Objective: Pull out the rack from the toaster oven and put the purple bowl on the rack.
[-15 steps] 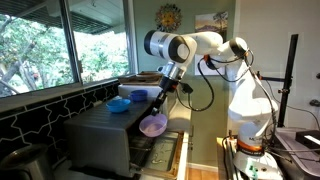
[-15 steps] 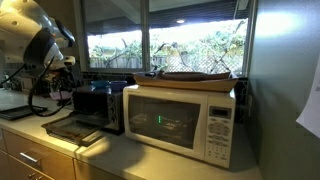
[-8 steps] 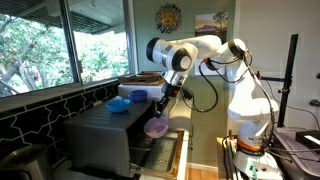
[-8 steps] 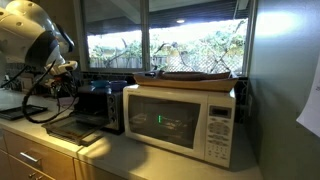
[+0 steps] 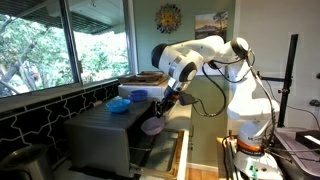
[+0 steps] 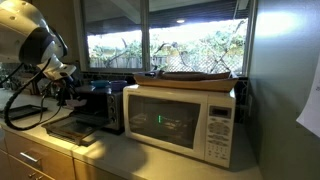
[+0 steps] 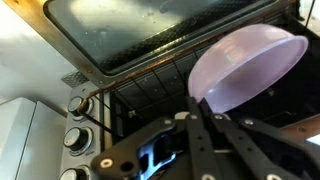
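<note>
The purple bowl (image 5: 151,126) hangs tipped, so next my gripper should tilt it toward level over the rack wires at the oven's open front and let go of the bowl's rim.
My gripper (image 5: 164,108) is shut on the rim of the purple bowl (image 5: 151,126) and holds it in the air at the open front of the dark-grey toaster oven (image 5: 100,140). In the wrist view the two fingers (image 7: 200,100) pinch the lavender bowl (image 7: 250,62) from below. Behind it lie the thin wires of the rack (image 7: 145,88) and the glass of the dropped door (image 7: 140,25). The oven (image 6: 98,105) with its open door (image 6: 68,128) also shows in an exterior view, where the bowl shows below the gripper.
Two blue bowls (image 5: 120,104) (image 5: 137,94) sit on top of the oven. A white microwave (image 6: 180,120) stands right beside the oven. Oven knobs (image 7: 78,105) show at the left of the wrist view. A window runs behind the counter.
The arm has come lower and swung its wrist, carrying the purple bowl slightly down toward the oven's open front. The grip on the bowl is unchanged.
</note>
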You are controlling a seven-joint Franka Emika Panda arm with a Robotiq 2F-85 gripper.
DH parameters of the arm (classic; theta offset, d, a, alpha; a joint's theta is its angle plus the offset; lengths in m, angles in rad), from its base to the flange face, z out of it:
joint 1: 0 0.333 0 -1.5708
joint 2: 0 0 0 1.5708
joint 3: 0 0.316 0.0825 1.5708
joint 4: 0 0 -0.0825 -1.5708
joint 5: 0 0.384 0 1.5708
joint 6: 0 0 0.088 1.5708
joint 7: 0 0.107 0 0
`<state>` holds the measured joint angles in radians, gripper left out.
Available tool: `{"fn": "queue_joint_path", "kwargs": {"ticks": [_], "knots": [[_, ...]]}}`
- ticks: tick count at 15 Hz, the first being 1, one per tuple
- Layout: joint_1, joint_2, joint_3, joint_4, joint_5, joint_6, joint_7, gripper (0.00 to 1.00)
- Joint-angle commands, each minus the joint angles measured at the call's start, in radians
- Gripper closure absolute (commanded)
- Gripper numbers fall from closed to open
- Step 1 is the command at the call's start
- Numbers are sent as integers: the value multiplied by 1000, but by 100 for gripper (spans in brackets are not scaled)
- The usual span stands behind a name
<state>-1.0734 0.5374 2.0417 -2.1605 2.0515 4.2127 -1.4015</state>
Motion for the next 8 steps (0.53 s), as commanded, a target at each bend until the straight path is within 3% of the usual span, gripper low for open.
{"fn": "queue_joint_path", "kwargs": {"ticks": [1,8], "knots": [[-49,-59,30,-52,-33,4,181,99],[-23,-176,-51,-74,-29,5,364,99]]}}
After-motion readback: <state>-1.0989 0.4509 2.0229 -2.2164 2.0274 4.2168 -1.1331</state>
